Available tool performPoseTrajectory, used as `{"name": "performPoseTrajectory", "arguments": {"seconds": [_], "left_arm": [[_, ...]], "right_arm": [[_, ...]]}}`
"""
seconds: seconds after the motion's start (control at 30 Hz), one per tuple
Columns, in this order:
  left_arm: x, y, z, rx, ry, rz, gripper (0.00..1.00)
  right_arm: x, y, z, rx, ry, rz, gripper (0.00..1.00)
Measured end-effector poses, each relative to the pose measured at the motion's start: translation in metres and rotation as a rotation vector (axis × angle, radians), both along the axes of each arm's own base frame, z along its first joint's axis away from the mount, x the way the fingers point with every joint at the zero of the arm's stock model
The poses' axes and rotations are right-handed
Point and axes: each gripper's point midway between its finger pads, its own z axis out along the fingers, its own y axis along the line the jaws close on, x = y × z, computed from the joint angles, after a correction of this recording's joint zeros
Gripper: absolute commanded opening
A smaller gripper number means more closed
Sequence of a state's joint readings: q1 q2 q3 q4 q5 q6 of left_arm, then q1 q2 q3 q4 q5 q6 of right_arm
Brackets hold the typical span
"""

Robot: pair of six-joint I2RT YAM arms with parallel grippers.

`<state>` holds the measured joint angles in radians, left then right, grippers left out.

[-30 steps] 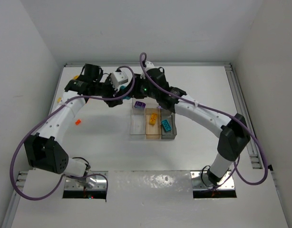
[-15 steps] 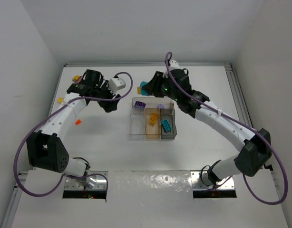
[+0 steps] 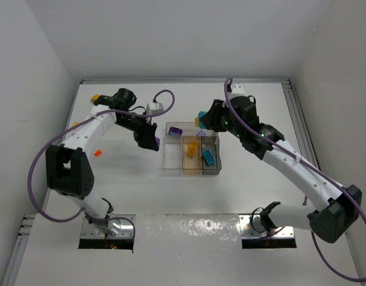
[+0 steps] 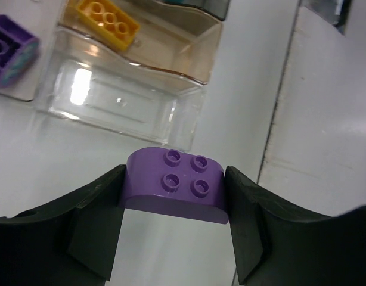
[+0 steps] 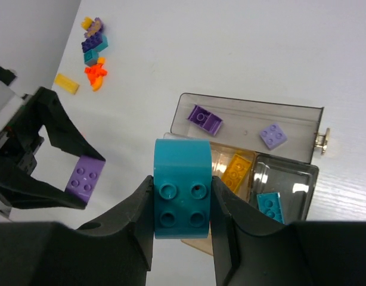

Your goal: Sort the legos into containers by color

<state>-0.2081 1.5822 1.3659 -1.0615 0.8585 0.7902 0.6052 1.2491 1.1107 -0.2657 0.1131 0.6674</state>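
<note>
My left gripper should swing outward next, to its right in the top view, over the long narrow bin [image 3: 189, 128] with matching purple bricks, and let go.
My left gripper [image 3: 153, 138] is shut on a purple brick [image 4: 174, 185], held just left of the clear tray [image 3: 168, 167]; it also shows in the right wrist view [image 5: 84, 177]. My right gripper [image 3: 202, 118] is shut on a teal brick [image 5: 182, 187], above the tray's far edge. The long narrow bin holds two purple bricks [image 5: 205, 120] [image 5: 272, 135]. The middle bin holds an orange-yellow brick [image 5: 237, 170], the right bin a teal brick [image 5: 270, 207]. The left bin [image 4: 117, 98] looks empty.
Loose bricks lie at the table's far left: a mixed pile [image 5: 93, 53], a yellow brick [image 5: 67, 83] and a small orange one [image 3: 98, 153]. White walls close in the table on three sides. A metal rail [image 3: 302, 131] runs along the right edge.
The left gripper moved right and nearer, up to the tray's left side. The right arm swung right, carrying the teal brick from the far middle to above the tray's far edge.
</note>
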Motion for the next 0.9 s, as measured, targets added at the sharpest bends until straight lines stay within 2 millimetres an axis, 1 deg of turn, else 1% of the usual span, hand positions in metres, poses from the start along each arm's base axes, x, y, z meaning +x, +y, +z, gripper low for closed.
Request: {"name": "performPoseTrajectory", "arguments": {"seconds": [0.07,0.13,0.17,0.27,0.37,0.43,0.5,0.53,0.6,0.63,0.7,0.77,0.8,0.83,0.9], "left_arm": [[-0.007,-0.005,-0.006,-0.018,0.063,-0.054,0.0],[0.001,-0.013,-0.012,-0.019,0.125,-0.035,0.0],[0.009,-0.016,-0.016,0.0,0.143,0.001,0.0],[0.044,-0.026,-0.03,0.095,0.124,0.178,0.0],[0.078,-0.042,-0.026,0.139,0.037,0.369,0.0],[0.094,-0.052,-0.02,0.147,-0.022,0.474,0.0],[0.103,-0.064,-0.016,0.152,-0.055,0.559,0.0],[0.104,-0.067,-0.016,0.153,-0.059,0.577,0.0],[0.105,-0.079,-0.02,0.176,-0.045,0.642,0.0],[0.108,-0.084,-0.022,0.183,-0.037,0.67,0.0],[0.116,-0.094,-0.035,0.205,-0.009,0.721,0.0],[0.121,-0.101,-0.054,0.234,0.025,0.763,0.03],[0.123,-0.1,-0.064,0.253,0.036,0.783,0.1],[0.124,-0.098,-0.074,0.276,0.047,0.808,0.14],[0.127,-0.094,-0.087,0.305,0.057,0.848,0.17]], "right_arm": [[-0.004,-0.007,0.002,-0.018,-0.013,-0.008,0.0],[-0.008,-0.011,0.002,-0.028,-0.016,-0.011,0.0],[-0.009,-0.013,0.001,-0.033,-0.017,-0.012,0.0],[-0.012,-0.019,-0.004,-0.045,-0.011,-0.027,0.0],[-0.018,-0.026,-0.013,-0.061,0.001,-0.042,0.0],[-0.02,-0.031,-0.017,-0.073,0.007,-0.054,0.0],[-0.021,-0.036,-0.016,-0.081,0.002,-0.075,0.0],[-0.021,-0.039,-0.015,-0.084,-0.002,-0.083,0.0],[-0.022,-0.044,-0.01,-0.084,-0.018,-0.105,0.0],[-0.022,-0.046,-0.007,-0.083,-0.027,-0.114,0.0],[-0.022,-0.05,-0.002,-0.079,-0.044,-0.131,0.0],[-0.022,-0.054,0.003,-0.078,-0.057,-0.147,0.0],[-0.022,-0.055,0.004,-0.078,-0.062,-0.151,0.0],[-0.023,-0.056,0.004,-0.08,-0.064,-0.154,0.0],[-0.022,-0.058,0.005,-0.086,-0.065,-0.163,0.0]]}}
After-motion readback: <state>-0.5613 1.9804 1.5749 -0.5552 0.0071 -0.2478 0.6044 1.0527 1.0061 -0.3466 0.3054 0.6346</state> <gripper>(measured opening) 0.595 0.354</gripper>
